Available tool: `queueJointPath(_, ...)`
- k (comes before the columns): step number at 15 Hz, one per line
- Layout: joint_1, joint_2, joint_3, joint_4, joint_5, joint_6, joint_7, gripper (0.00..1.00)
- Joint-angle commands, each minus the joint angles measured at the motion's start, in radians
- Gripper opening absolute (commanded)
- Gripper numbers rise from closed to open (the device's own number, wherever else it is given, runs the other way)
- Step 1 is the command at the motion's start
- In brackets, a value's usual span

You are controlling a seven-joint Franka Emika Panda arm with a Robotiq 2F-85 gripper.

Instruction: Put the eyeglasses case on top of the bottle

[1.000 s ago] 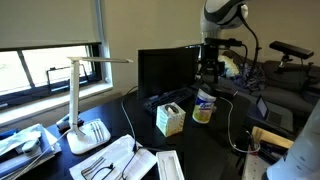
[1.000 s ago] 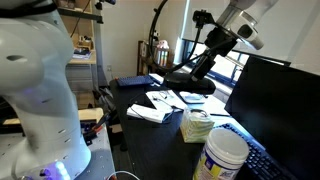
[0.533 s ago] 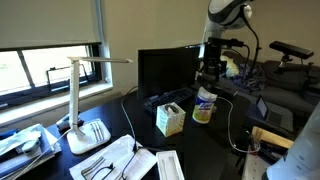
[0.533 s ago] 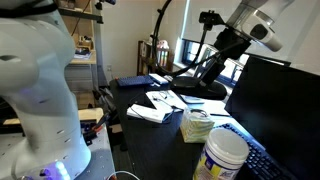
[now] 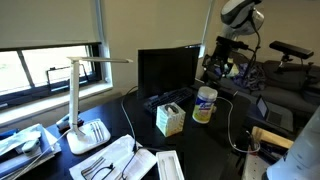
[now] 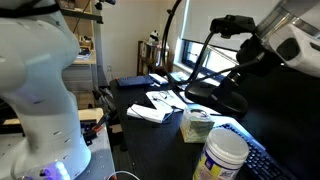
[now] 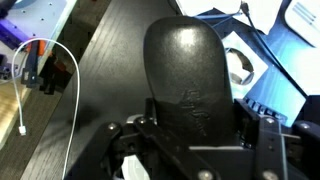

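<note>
The eyeglasses case [image 6: 222,92] hangs well above the bottle. I will turn my gripper and lower it until the case rests on the white cap [image 6: 228,147], then let go.
My gripper [image 5: 222,62] is shut on the black eyeglasses case [image 5: 221,68] and holds it in the air, above and a little past the bottle [image 5: 205,104]. The bottle is short and opaque white with a white cap and a blue-and-yellow label, and it stands upright on the dark desk. In an exterior view the case [image 6: 222,92] hangs below the gripper [image 6: 246,58], well above the bottle [image 6: 225,155]. In the wrist view the case [image 7: 190,70] fills the middle, clamped between the fingers [image 7: 196,126].
A green-and-white carton box [image 5: 170,118] stands beside the bottle, also in an exterior view [image 6: 197,125]. A black monitor [image 5: 165,72] and keyboard [image 5: 165,99] are behind them. A white desk lamp [image 5: 80,100] and papers [image 6: 160,105] lie further off.
The gripper with the case has moved closer to the bottle. The bottle and box have not moved.
</note>
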Motion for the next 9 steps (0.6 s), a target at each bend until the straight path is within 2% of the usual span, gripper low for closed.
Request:
queueJointPath(1, -0.033, 0.054, -0.032, 0.021, 0.131, 0.051, 0.028, 0.53)
queueJointPath(4, -0.051, 0.1, -0.059, 0.033, 0.229, 0.078, 0.064, 0.53)
queueJointPath(6, -0.061, 0.123, -0.068, 0.041, 0.218, 0.075, 0.095, 0.53)
queueJointPath(9, -0.07, 0.161, -0.079, 0.073, 0.162, 0.008, 0.132, 0.53)
